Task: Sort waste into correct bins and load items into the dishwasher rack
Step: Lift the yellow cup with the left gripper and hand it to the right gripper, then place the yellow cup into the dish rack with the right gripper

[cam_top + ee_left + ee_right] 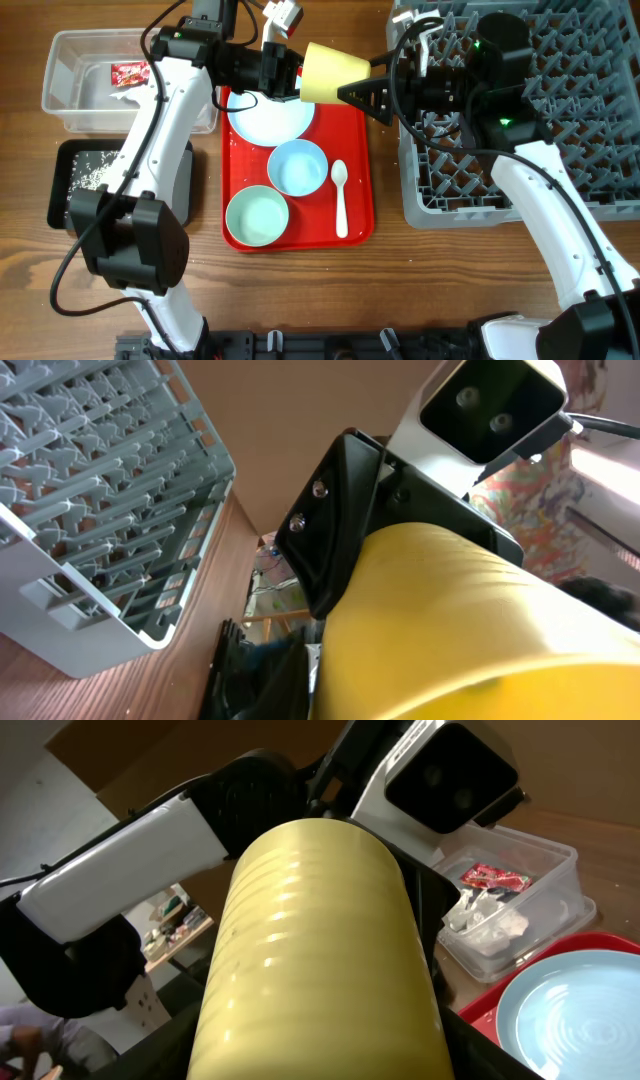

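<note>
The rack's wires are empty. My right gripper needs to move back and to the right in the overhead view and lower the cup [330,72] into the rack's near end [468,183].
The small yellow cup [330,72] lies on its side in the air above the red serving tray's far edge, held between both arms. My left gripper [292,72] is at its wide rim end. My right gripper [362,92] is shut around its narrow base end. The cup fills the left wrist view [450,620] and the right wrist view [310,950]. On the tray sit the pale blue plate [270,118], light blue bowl [297,167], pale green bowl [257,216] and white spoon [340,195]. The grey dishwasher rack [600,100] stands to the right.
The clear tub [60,60] at far left holds the red wrapper [130,71] and white tissue [490,920]. The black tray [65,170] in front of it holds rice grains [95,170]. The red serving tray [355,150] lies between the bins and the rack.
</note>
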Robot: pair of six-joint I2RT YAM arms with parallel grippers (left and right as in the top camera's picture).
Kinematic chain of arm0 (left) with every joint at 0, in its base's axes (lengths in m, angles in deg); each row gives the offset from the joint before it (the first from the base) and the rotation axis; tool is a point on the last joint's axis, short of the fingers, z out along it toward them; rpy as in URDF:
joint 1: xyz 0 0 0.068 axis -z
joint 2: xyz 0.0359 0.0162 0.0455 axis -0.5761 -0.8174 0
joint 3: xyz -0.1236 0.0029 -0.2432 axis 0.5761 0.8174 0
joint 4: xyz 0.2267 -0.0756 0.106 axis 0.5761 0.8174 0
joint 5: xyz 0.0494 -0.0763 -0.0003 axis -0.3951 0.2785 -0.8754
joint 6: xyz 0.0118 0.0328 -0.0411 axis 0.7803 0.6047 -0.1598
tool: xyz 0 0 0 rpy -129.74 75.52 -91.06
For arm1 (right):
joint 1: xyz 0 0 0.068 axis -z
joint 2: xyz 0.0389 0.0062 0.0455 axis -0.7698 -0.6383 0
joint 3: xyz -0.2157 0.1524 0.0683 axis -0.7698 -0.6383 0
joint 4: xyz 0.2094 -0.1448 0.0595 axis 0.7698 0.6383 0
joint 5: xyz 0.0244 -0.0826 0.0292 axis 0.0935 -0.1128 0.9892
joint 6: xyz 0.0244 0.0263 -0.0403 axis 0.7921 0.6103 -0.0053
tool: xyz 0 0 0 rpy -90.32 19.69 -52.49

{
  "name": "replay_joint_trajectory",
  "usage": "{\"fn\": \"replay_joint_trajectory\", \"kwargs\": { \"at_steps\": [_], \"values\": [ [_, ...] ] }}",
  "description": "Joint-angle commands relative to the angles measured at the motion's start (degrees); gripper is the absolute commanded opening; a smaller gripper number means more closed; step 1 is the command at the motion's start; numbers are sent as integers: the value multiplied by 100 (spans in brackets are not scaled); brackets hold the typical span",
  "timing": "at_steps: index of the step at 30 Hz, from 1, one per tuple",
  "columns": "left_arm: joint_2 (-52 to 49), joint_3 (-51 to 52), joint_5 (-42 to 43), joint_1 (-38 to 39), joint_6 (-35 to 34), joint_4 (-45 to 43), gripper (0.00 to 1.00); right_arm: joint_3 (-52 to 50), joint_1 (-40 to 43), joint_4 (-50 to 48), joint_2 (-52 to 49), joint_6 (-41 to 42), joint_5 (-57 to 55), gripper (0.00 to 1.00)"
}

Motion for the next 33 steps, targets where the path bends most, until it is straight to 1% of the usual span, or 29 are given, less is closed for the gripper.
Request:
{"fn": "replay_joint_trajectory", "kwargs": {
  "at_steps": [1, 3, 4, 6, 10, 12, 13, 14, 16, 17, 18, 19, 20, 23, 25, 26, 29, 33],
  "values": [
    [-33, -22, -22, 4, 48, 2, 25, 81, -26, -66, -37, -63, 120, 48],
    [-33, -22, -181, 4, 44, 4, 59, 81, 0, -144, -37, -61, 120, 48],
    [-33, -22, -328, 4, 42, 4, 69, 81, 68, -140, -37, -59, 122, 47],
    [-33, -22, -678, -63, 26, 4, 75, 81, 317, 57, -37, -66, 120, 47],
    [-33, -22, -885, -476, 28, 2, 83, 81, 931, 682, -37, -243, 13, 47],
    [-33, -22, -1102, -802, 26, 4, 84, 81, 1248, 1408, -33, -516, -452, 47],
    [-33, -22, -1410, -981, 26, 15, 84, 81, 1349, 1832, -17, -619, -833, 47],
    [-33, -22, -1711, -1073, 26, 44, 84, 111, 1416, 2363, 22, -745, -1322, 47],
    [-33, -22, -2955, -1147, 26, 240, 88, 396, 1429, 3705, 177, -1019, -2551, 48],
    [-33, -22, -3407, -1123, 26, 339, 89, 623, 1429, 4306, 238, -1141, -3053, 48],
    [-33, -22, -3888, -1078, 26, 444, 89, 916, 1429, 5021, 313, -1158, -3781, 48],
    [-33, -22, -4380, -997, 24, 531, 88, 1360, 1429, 6022, 380, -1147, -4791, 49],
    [-33, -22, -4933, -868, 24, 621, 88, 1779, 1427, 6944, 385, -1080, -5681, 50],
    [-33, -22, -5761, -612, 24, 675, 89, 1954, 1427, 8081, 369, -636, -6843, 50],
    [-33, -22, -6065, -459, 24, 671, 92, 1908, 1429, 8441, 271, -319, -7475, 51],
    [-33, -22, -6190, -404, 24, 671, 92, 1878, 1429, 8526, 203, -260, -7565, 51],
    [-33, -22, -6502, -291, 24, 671, 95, 1611, 1427, 8561, -120, -160, -7578, 52],
    [-33, -22, -6522, -278, 26, 671, 98, 1169, 1416, 8446, -579, -155, -7484, 54]
  ]
}}
